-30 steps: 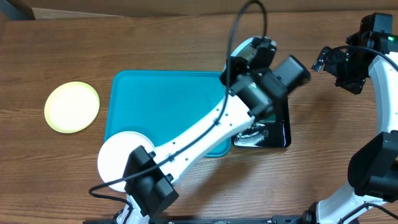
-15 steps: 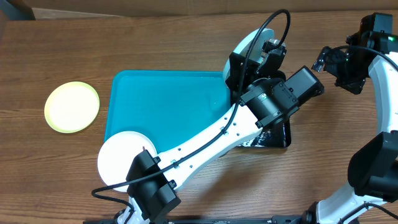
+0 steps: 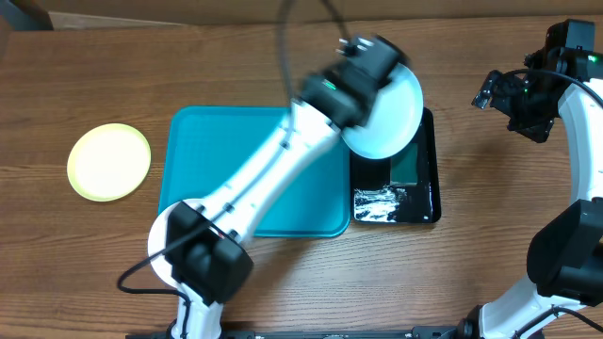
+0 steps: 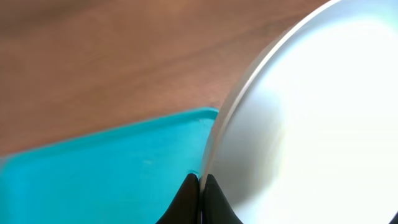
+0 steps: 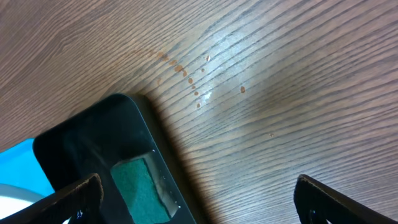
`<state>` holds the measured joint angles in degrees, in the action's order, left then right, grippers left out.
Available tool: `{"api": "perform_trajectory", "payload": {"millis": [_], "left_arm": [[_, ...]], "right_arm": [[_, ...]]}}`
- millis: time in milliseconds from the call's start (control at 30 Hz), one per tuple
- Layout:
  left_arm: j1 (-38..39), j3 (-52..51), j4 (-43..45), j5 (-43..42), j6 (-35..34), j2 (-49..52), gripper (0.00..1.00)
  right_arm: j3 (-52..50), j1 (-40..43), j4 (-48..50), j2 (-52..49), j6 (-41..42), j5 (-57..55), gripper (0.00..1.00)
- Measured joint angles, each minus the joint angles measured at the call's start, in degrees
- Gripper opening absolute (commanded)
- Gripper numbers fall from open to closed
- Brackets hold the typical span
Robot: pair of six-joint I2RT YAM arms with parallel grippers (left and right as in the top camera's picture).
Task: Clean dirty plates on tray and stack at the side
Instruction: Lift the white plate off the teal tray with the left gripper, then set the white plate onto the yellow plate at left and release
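Observation:
I next need to swing my left gripper across the teal tray and lower the pale blue plate onto the yellow plate [image 3: 108,162], because that one is uncovered.
My left gripper [image 3: 363,80] is shut on the rim of the pale blue plate [image 3: 391,118] and holds it in the air over the far end of the black tray, blurred by motion. In the left wrist view the jaws [image 4: 200,186] pinch the plate's edge [image 4: 311,124] above the teal tray [image 4: 112,180]. The teal tray [image 3: 217,169] lies mid-table. The white plate [image 3: 157,243] sits at its near left corner, mostly hidden by my left arm. The yellow plate [image 3: 108,162] lies on the table to the left. My right gripper [image 3: 504,94] is open and empty at the far right.
A glossy black tray [image 3: 419,202] with a green sponge [image 3: 405,168] and foam lies right of the teal tray. It also shows in the right wrist view [image 5: 93,143] with the sponge [image 5: 140,186]. Small brown spots [image 5: 186,78] mark the wood.
My left arm has swung its wrist round and back to the left, bringing the pale blue plate down and face-on over the black tray. The right arm has not moved.

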<state>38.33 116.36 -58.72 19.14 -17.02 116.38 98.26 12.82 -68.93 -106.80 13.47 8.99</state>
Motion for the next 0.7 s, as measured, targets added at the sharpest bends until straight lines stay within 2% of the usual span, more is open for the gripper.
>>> {"api": "perform_trajectory", "payload": {"millis": [167, 267, 467, 700], "left_arm": [[-15.32, 0.0, -2.08, -22.93, -1.22, 0.02, 0.04], [-24.09, 0.0, -4.09, -29.66, -2.38, 0.02, 0.04], [-46.31, 0.0, -10.99, -35.23, -4.02, 0.02, 0.04], [-66.2, -5.97, -12.37, -31.69, -5.62, 0.02, 0.04]], "right_arm": [[0.0, 0.0, 0.0, 0.0, 0.04, 0.02, 1.0], [0.0, 0.0, 0.0, 0.0, 0.02, 0.0, 1.0], [0.0, 0.0, -0.02, 0.0, 0.02, 0.0, 1.0], [0.0, 0.0, -0.02, 0.0, 0.0, 0.0, 1.0]]}}
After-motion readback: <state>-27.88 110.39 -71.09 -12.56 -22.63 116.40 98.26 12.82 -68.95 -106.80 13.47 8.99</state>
